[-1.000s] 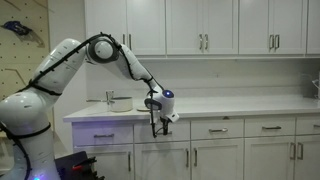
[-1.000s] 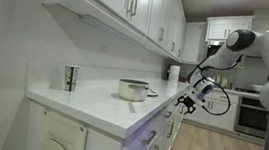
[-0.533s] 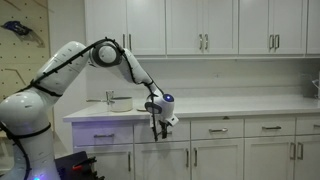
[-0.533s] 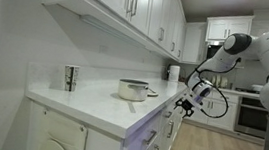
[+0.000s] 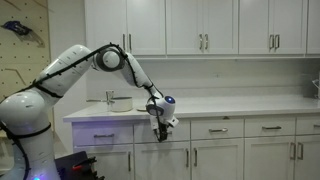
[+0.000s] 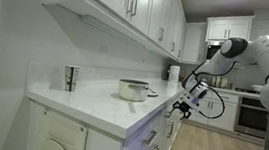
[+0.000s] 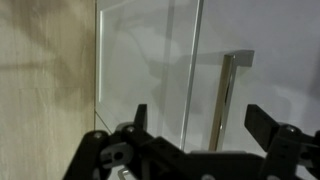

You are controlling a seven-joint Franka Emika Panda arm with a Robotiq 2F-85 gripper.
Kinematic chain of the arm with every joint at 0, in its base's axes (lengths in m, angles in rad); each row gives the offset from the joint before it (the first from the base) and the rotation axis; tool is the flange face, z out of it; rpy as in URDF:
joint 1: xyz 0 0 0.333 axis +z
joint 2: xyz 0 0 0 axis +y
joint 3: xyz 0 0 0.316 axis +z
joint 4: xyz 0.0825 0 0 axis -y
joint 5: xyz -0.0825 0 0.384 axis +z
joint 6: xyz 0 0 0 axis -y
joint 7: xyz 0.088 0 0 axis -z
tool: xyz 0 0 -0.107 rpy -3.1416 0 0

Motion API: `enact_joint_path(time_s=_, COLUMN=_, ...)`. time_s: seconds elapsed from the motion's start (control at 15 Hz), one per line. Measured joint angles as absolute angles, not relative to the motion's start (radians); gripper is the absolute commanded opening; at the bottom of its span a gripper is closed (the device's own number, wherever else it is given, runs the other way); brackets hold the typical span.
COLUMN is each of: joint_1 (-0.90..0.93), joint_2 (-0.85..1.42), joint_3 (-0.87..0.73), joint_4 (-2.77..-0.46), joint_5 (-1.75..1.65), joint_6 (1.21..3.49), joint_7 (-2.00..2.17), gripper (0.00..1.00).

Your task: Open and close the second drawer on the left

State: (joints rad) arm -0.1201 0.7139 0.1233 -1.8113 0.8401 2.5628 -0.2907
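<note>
My gripper moves outward toward the drawer front next and closes there, since the silver bar handle (image 7: 225, 100) lies outward of it, between its open fingers.
The second drawer (image 5: 180, 131) is a shallow white front under the counter, to the right of the purple-tinted front (image 5: 100, 135). It looks shut. My gripper (image 5: 160, 127) hangs right in front of it and hides its handle there. In the wrist view the drawer front (image 7: 150, 50) fills only the right part of the picture and the silver bar handle (image 7: 225, 100) runs top to bottom. My gripper (image 7: 200, 125) is open; the handle lies between the two fingertips (image 7: 262, 122), nearer the right one, untouched. In an exterior view my gripper (image 6: 181, 106) is close to the cabinet fronts.
A white pot (image 6: 133, 89) and a patterned cup (image 6: 70, 77) stand on the white counter (image 6: 91, 103). The cup (image 5: 112, 97) is at the counter's left end. Upper cabinets (image 5: 200, 25) hang above. An oven (image 6: 251, 115) stands behind the arm.
My gripper has moved slightly lower and closer to the drawer front. The jaws stay open.
</note>
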Motion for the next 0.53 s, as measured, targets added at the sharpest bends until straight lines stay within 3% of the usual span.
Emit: enact_joint_path(time_s=0.53, joint_1=-0.119, joint_2=0.776, joint_3=0.143, joint_4=-1.737, joint_5=0.754, joint_6=2.563, joint_7=-0.287, gripper=1.00)
